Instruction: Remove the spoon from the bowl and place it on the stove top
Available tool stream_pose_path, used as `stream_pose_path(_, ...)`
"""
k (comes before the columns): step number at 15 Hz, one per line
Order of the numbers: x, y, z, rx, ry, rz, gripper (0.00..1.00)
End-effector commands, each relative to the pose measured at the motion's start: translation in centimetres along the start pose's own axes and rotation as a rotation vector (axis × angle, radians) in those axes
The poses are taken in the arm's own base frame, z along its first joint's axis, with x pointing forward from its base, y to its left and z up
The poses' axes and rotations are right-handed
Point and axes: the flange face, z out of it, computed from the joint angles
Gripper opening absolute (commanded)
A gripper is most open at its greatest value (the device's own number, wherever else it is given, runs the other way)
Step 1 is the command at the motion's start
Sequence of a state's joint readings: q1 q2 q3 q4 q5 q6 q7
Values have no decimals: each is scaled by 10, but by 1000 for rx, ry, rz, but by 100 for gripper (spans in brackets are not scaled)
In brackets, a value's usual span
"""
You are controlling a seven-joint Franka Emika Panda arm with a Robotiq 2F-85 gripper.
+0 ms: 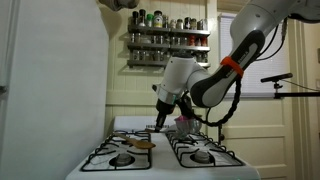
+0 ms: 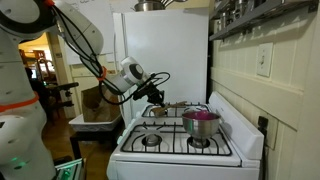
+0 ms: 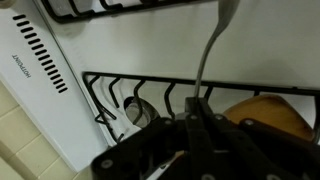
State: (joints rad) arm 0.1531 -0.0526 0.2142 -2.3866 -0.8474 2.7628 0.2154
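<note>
My gripper moves down toward the bare white part of the stove top between the grates below it next and releases the spoon's handle there.
My gripper (image 3: 195, 108) is shut on the thin handle of the spoon (image 3: 211, 48), which runs away from the jaws over the white stove top (image 3: 130, 40). In both exterior views the gripper (image 1: 159, 118) (image 2: 154, 96) hangs over the back burners, beside the bowl and apart from it. The bowl (image 1: 185, 125) (image 2: 200, 122) is a small silvery vessel with a pinkish tint on a back burner. The spoon is too thin to make out in the exterior views.
A flat tan round object (image 1: 143, 143) (image 3: 268, 115) lies on a grate next to the gripper. Black iron grates (image 3: 120, 95) cover the burners. The white back panel (image 3: 35, 55) rises behind. A spice shelf (image 1: 168, 38) hangs above the stove.
</note>
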Motion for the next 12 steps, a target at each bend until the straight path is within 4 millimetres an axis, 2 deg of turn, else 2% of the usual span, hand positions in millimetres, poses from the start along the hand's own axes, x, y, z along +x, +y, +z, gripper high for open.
stream_pose_path(1,-8,-2,14,4,-33,24,1)
stream_pose_path(5,-18,-4,29,8,-56,51,1)
stream_pose_path(12,-23,-13,49,15,-79,88,1)
